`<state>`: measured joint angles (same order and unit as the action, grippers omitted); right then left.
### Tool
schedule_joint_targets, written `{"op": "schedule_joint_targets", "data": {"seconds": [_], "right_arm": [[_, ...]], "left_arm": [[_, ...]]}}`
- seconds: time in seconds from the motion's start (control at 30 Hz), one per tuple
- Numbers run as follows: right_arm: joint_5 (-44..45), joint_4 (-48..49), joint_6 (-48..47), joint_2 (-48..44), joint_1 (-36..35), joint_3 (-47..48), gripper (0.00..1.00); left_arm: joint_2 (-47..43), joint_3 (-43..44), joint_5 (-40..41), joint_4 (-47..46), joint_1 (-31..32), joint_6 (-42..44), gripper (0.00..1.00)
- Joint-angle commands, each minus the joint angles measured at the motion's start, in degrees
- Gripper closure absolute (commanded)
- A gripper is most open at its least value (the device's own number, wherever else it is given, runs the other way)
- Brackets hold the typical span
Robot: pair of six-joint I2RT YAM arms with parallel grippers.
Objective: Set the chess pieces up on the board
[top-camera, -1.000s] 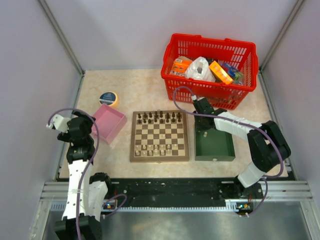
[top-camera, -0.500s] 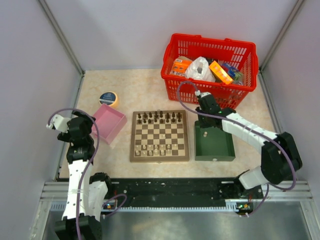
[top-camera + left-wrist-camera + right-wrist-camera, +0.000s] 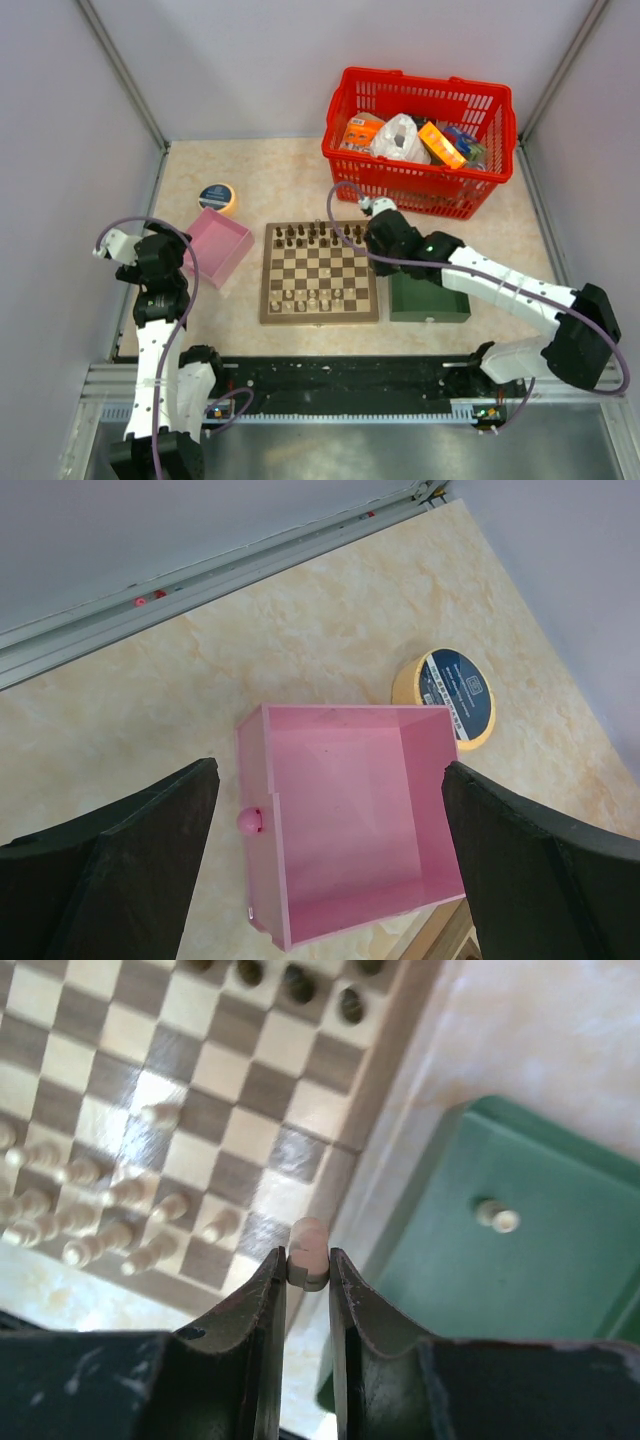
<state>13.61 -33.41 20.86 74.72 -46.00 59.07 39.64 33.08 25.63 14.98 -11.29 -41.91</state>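
The nearest row's dark square (image 3: 350,306) beside its last pale piece (image 3: 337,304) is empty. I need to move my right gripper down and back over the board onto that square next.
The board (image 3: 320,272) lies mid-table with dark chess pieces (image 3: 320,235) along its far rows and pale chess pieces (image 3: 310,298) along its near rows. My right gripper (image 3: 308,1265) is shut on a pale cream chess piece (image 3: 308,1250), held above the board's right border (image 3: 345,1170), beside the green tray (image 3: 520,1260). One more pale piece (image 3: 497,1216) lies in that tray. From above, the right gripper (image 3: 378,235) hangs over the board's far right corner. My left gripper (image 3: 330,870) stands open over the pink box (image 3: 350,810), which holds nothing.
A red basket (image 3: 420,140) of packets stands at the back right. A roll of yellow tape (image 3: 217,197) lies behind the pink box (image 3: 218,246). The green tray (image 3: 430,290) sits right of the board. Grey walls close in both sides.
My right arm has swung left from over the green tray to the board's right edge, carrying the pale piece. The left arm has not moved.
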Motion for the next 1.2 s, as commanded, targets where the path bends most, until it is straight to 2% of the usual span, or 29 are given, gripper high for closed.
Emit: {"op": "schedule_joint_targets", "data": {"seconds": [0.0,0.17,0.43,1.17], "right_arm": [[2.9,-1.4,5.3,3.1,-6.6,1.3,0.83],[3.7,-1.0,7.5,7.0,-12.0,1.6,0.83],[3.5,-0.2,9.3,11.3,-16.0,2.1,0.83],[2.0,3.1,9.7,15.7,-17.4,1.3,0.83]], "left_arm": [[-0.4,0.1,-0.1,-2.1,-0.5,0.0,0.01],[-0.4,0.3,0.1,-2.0,-0.4,0.2,0.01],[-0.4,0.4,0.2,-1.9,-0.3,0.2,0.01],[-0.6,0.0,0.3,-1.9,-0.4,0.1,0.01]]}}
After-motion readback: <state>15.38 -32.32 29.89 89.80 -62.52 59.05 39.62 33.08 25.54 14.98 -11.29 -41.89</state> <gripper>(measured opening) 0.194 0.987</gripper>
